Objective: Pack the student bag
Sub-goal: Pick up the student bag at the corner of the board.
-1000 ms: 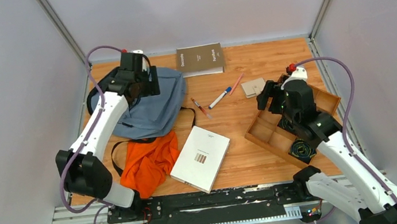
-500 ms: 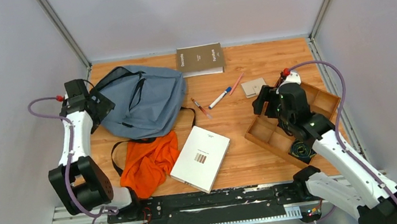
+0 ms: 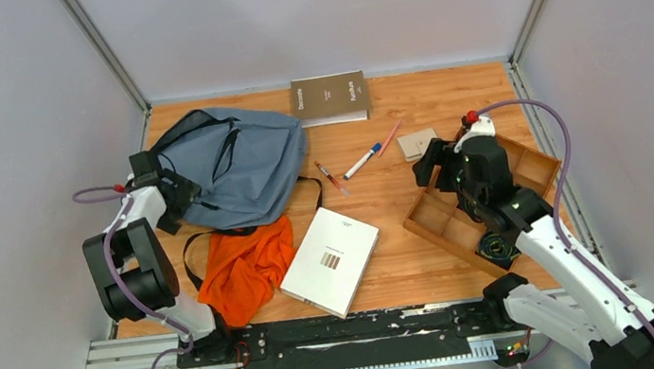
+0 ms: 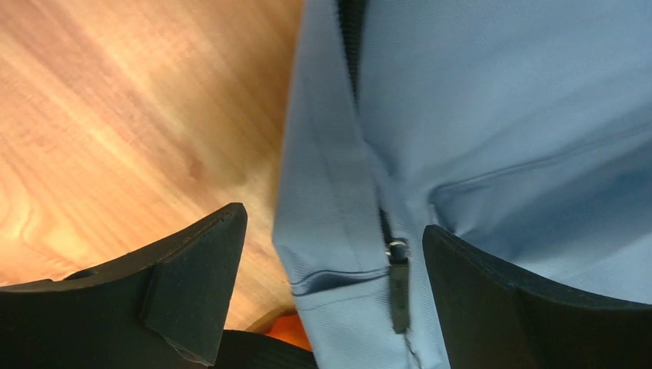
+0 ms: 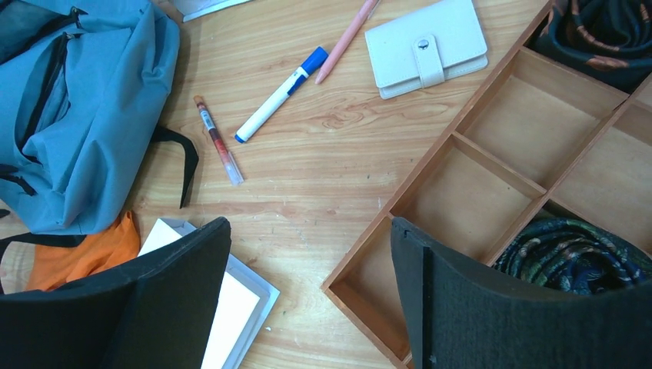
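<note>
Next, my left gripper should move a little outward and down and draw its fingers together on the bag's side edge [image 4: 334, 238], since that fold already lies between them.
The grey-blue student bag [image 3: 239, 163] lies flat at the table's back left; it also shows in the right wrist view [image 5: 92, 115]. My left gripper [image 3: 174, 193] is open at the bag's left edge. In the left wrist view the bag's side seam [image 4: 338, 231] and a black zipper pull [image 4: 398, 284] lie between its spread fingers [image 4: 192, 284]. My right gripper [image 3: 432, 159] is open and empty, held above the near-left corner of the wooden tray [image 5: 384, 269].
An orange cloth [image 3: 243, 267], a white book [image 3: 330, 260], a brown book [image 3: 329, 98], a red-capped tube [image 5: 217, 142], a blue-capped marker [image 5: 281, 92], a pink pencil [image 5: 346, 38] and a white card wallet [image 5: 427, 46] lie around. The tray [image 3: 530, 162] holds coiled dark items [image 5: 573, 261].
My left arm swung off the bag's top to the far left, then came back low against the bag's left edge. My right gripper shifted slightly left.
</note>
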